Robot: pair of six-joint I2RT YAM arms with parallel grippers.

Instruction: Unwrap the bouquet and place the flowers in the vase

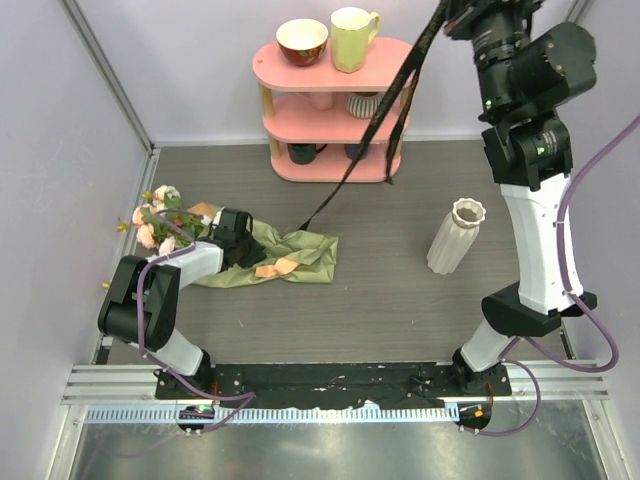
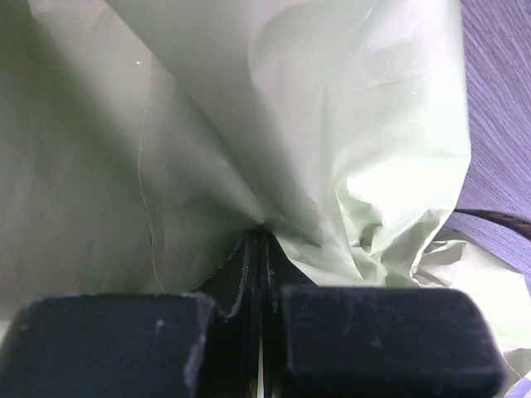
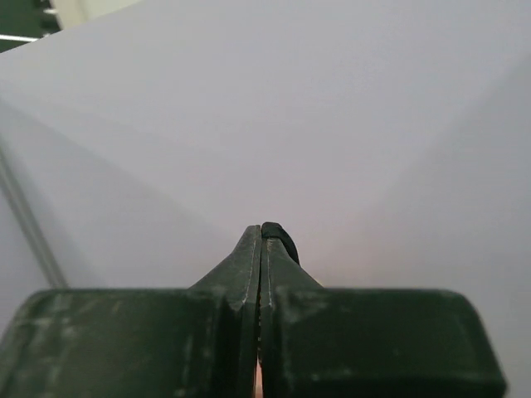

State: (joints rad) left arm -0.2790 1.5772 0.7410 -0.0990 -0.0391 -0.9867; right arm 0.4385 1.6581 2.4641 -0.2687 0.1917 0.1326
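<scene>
I need to tip my right gripper downward and lower it toward the bare tabletop beyond the vase to let go of the ribbon [image 1: 370, 140], because that clear spot is below the gripper.
The bouquet lies on the table at the left, its olive-green paper [image 1: 295, 255] crumpled and spread, tan-orange inside showing. The flowers [image 1: 160, 215], pink and cream roses, stick out at its far-left end. My left gripper [image 1: 245, 250] is shut on a fold of the green paper [image 2: 290, 124], pinched at the fingertips [image 2: 262, 239]. The black ribbon [image 1: 370, 140] runs taut from the bouquet up to my right gripper [image 1: 452, 12], raised high at the top right. That gripper [image 3: 262, 232] is shut on the ribbon [image 3: 284, 238]. The white ribbed vase [image 1: 455, 237] stands upright at the right.
A pink three-tier shelf [image 1: 385, 55] stands at the back centre, with a bowl [image 1: 302, 41] and a pale yellow mug [image 1: 352, 38] on top and cups on the lower tiers. The ribbon crosses in front of it. Grey walls close in the left and back.
</scene>
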